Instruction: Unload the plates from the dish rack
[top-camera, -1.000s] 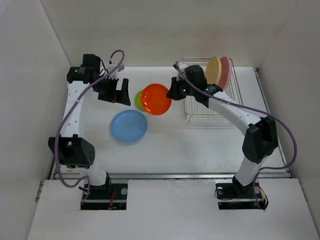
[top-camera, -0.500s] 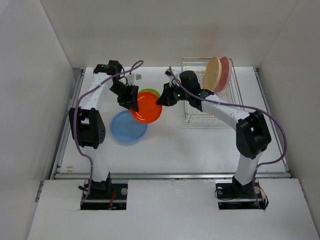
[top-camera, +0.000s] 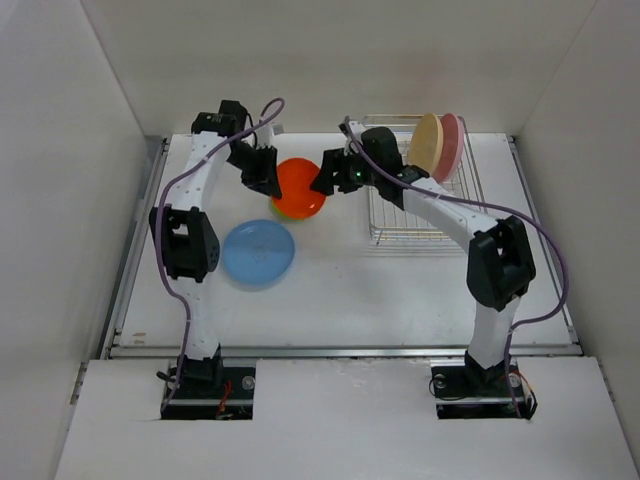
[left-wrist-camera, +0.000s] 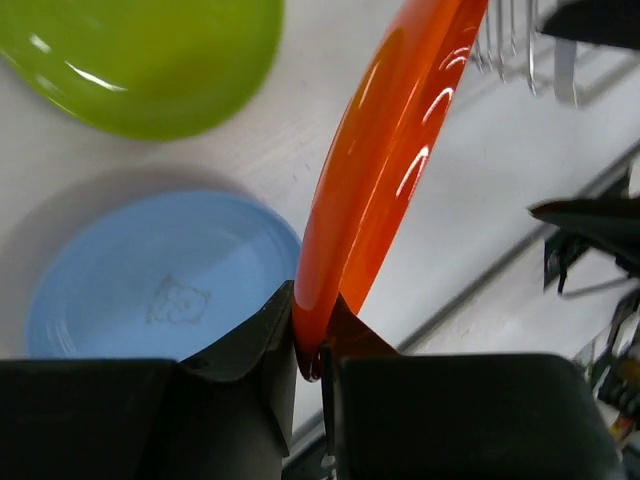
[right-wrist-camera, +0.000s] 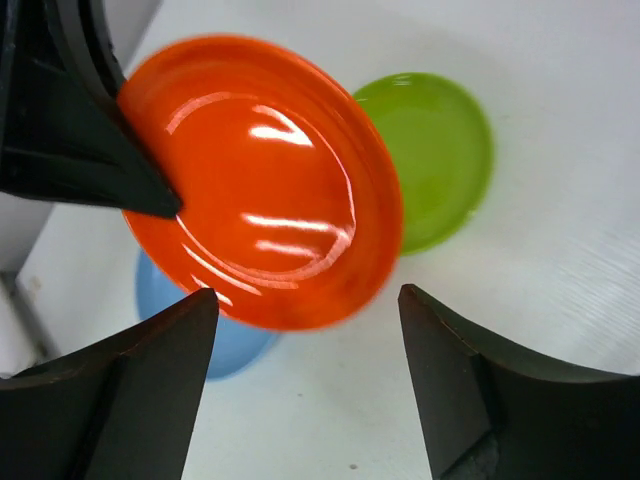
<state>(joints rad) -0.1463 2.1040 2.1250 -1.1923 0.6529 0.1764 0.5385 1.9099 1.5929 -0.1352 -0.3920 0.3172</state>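
Observation:
The upright tan-orange plate's rim is next for my right gripper, which goes up over the rack, then down onto that rim, since my left gripper holds the orange-red plate (top-camera: 301, 187).
My left gripper (top-camera: 266, 175) (left-wrist-camera: 310, 325) is shut on the rim of the orange-red plate (top-camera: 301, 187) (left-wrist-camera: 390, 170) (right-wrist-camera: 260, 190), which hangs tilted above the table. Just right of that plate, my right gripper (top-camera: 333, 177) (right-wrist-camera: 305, 300) stands open and holds nothing. The lime green plate (top-camera: 283, 211) (left-wrist-camera: 150, 60) (right-wrist-camera: 440, 150) lies flat under the orange-red one. Nearer the front, the blue plate (top-camera: 258, 253) (left-wrist-camera: 160, 280) (right-wrist-camera: 212, 342) lies flat. In the dish rack (top-camera: 425, 215) a tan-orange plate (top-camera: 427, 143) and a pink plate (top-camera: 452, 143) stand upright at the back.
White walls close in the table at the back and on both sides. The rack takes up the right rear area, and its wire bars (left-wrist-camera: 505, 40) show in the left wrist view. The left gripper's finger (right-wrist-camera: 90, 150) reaches over the plate in the right wrist view.
The left gripper came in from the left and shut on the orange-red plate's rim. The right gripper, which held the plate, has opened and let go. The plate shifted left.

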